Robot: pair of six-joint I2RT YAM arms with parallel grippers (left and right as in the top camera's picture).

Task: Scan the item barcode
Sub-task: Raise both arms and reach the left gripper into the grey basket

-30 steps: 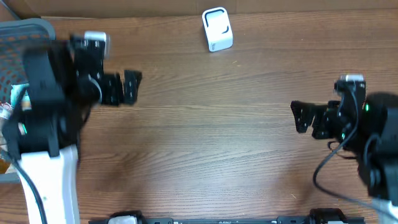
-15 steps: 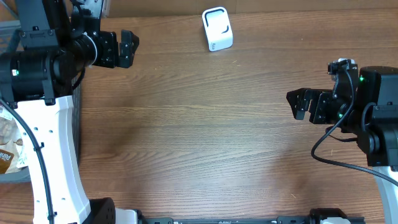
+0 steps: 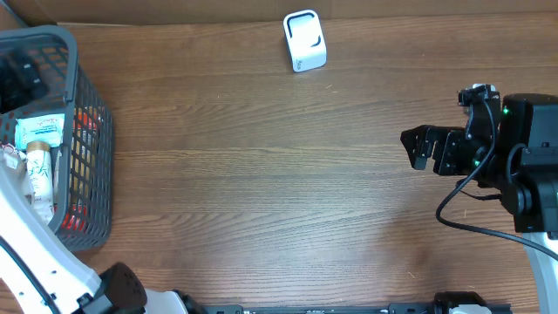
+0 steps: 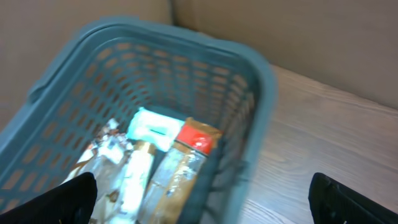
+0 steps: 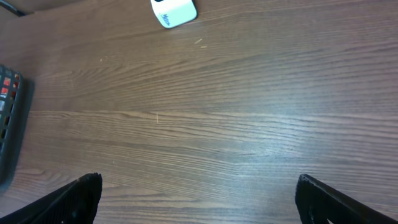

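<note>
The red-capped packet lies uncovered beside the basket's side, so my left gripper goes down into the grey mesh basket (image 3: 96, 148) and closes across the packet's body next.
A grey mesh basket (image 3: 96, 148) at the table's left edge holds the items: a white and teal box (image 3: 39, 131), a red-capped packet (image 4: 196, 140) and silvery wrappers (image 4: 106, 149). My left gripper (image 4: 202, 200) hovers open above the basket's far half, with nothing between its fingers. In the overhead view it is only a dark blur (image 3: 17, 80) over the basket. The white barcode scanner (image 3: 304, 41) stands at the table's far edge, also in the right wrist view (image 5: 174, 11). My right gripper (image 3: 417, 149) hangs open and empty at the right, pointing left.
Bare wood tabletop (image 3: 261, 174) lies between the basket and the right arm. The left arm's white link (image 3: 35, 253) crosses the lower left corner. A cable (image 3: 462, 218) loops below the right wrist. The basket's corner (image 5: 9, 118) shows at the right wrist view's left edge.
My left arm has swung left off the tabletop to above the basket, which now shows uncovered. The right arm shifted slightly at first, then held still. Both grippers stayed open.
</note>
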